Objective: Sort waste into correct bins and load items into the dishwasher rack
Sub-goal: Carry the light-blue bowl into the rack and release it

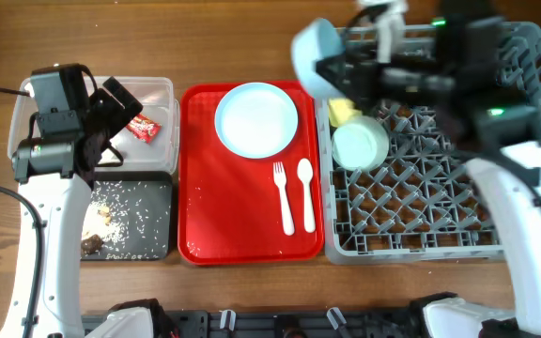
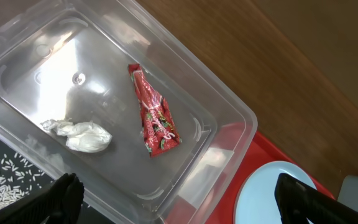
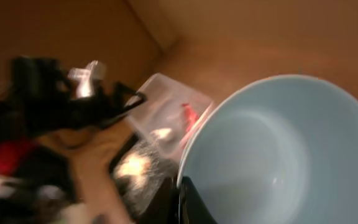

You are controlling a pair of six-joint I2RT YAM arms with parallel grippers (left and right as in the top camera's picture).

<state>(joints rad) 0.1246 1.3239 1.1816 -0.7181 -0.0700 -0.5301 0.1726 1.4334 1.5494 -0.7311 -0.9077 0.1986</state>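
Note:
The rack slots on the near side of the pale green bowl are empty. My right gripper will next move back and down to them to let go of the pale blue bowl's rim.
My left gripper hangs open and empty over the clear tub. In the left wrist view the tub holds the red wrapper and the white tissue. The black tray holds rice scraps. My right gripper is shut on the rim of the pale blue bowl, which is tipped on edge above the grey rack's far left corner. The bowl fills the lower right of the blurred right wrist view. The pale green bowl and yellow cup sit in the rack.
The flat red tray lies between the bins and the rack. It carries the pale blue plate, the white fork and the white spoon. The plate's edge shows in the left wrist view.

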